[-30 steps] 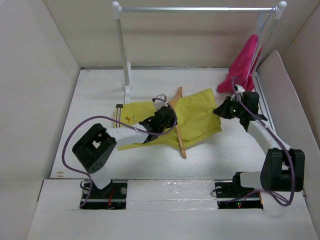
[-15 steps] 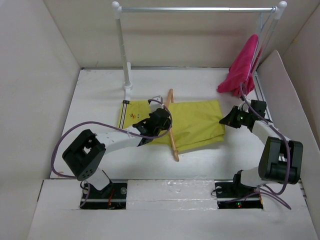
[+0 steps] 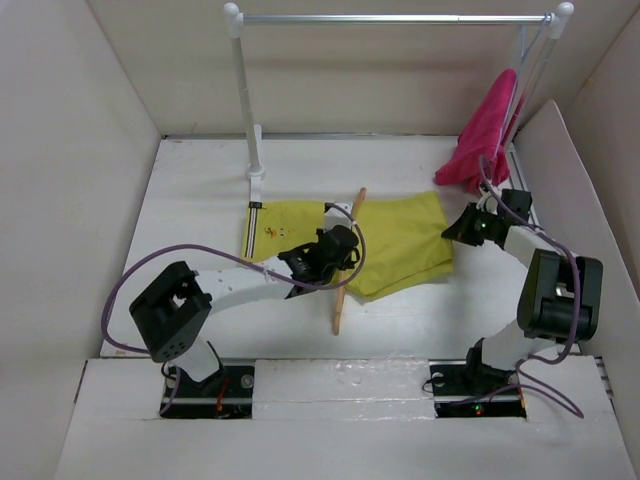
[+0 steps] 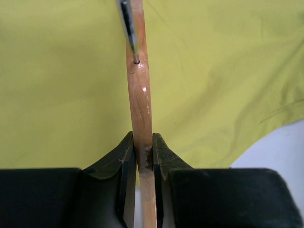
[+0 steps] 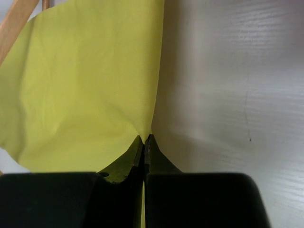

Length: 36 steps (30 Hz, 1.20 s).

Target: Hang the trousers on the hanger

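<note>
I will next raise the upright hanger with my left gripper, bring its hook up toward the silver bar (image 3: 396, 19), and let it go once my right gripper has hold of it. The bar is above and outward of the gripper.
The yellow-green trousers (image 3: 400, 240) lie spread across the middle of the table, a striped trim band at their left end. The tan wooden hanger (image 3: 345, 275) is held upright, slanted across them, its near end poking out over the table. My left gripper (image 3: 345, 257) is shut on the hanger's wooden bar (image 4: 141, 99), the fingertips (image 4: 124, 154) pressing both sides, with the metal hook (image 4: 128, 23) just beyond. My right gripper (image 3: 451, 231) is shut on the right edge of the trousers (image 5: 85, 85), pinching a fold of cloth at its tips (image 5: 145, 139). A bit of the hanger (image 5: 14, 23) shows at top left.
A white-and-silver clothes rail (image 3: 245, 100) stands at the back, with a magenta-pink garment (image 3: 485, 135) hung on a blue hanger at its right end. Cardboard walls close in the left, back and right sides. The white table surface (image 5: 228, 95) lies right of the trousers.
The left gripper has swung the hanger so its near end points more to the left. The trousers now lie slightly further right. The right gripper has drawn back towards the right wall, still holding cloth.
</note>
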{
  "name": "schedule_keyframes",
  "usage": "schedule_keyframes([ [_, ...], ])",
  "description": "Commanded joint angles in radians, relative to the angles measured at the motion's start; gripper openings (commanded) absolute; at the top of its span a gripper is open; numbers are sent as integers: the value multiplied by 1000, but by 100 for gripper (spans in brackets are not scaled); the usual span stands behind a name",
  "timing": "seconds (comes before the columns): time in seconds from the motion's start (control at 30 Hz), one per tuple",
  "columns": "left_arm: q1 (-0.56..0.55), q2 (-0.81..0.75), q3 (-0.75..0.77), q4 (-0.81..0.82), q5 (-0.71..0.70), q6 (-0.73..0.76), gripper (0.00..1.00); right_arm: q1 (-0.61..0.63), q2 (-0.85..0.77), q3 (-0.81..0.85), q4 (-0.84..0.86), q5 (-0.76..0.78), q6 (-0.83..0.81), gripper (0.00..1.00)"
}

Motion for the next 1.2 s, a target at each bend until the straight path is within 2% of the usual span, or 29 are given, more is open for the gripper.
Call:
schedule_keyframes([
  [0.0, -18, -2, 62, -78, -73, 111, 0, 21, 10, 53, 61, 35, -38, 0],
  [0.3, -18, 3, 94, -61, -135, -87, 0, 92, -53, -47, 75, 75, -16, 1],
  [0.4, -18, 31, 134, -65, -179, -133, 0, 101, -96, -68, 47, 89, -16, 27],
  [0.43, -28, 35, 150, -70, -191, -136, 0, 101, -136, -68, 28, 86, -24, 43],
  [0.53, -40, -1, 199, -85, -250, -138, 0, 111, -226, -47, -72, 96, -47, 64],
  [0.57, -51, -17, 209, -85, -268, -131, 0, 136, -295, -29, -125, 98, -48, 66],
  [0.7, -60, -113, 268, -61, -307, -81, 0, 241, -486, 2, -200, 48, -7, 69],
  [0.77, -60, -132, 294, -61, -317, -44, 0, 307, -556, 4, -188, 17, 69, 69],
  [0.9, -95, -175, 412, -70, -339, 36, 0, 519, -696, 60, -168, 38, 220, 73],
  [1.17, -118, -152, 671, -128, -302, 132, 0, 741, -676, 260, -56, 145, 401, 80],
])
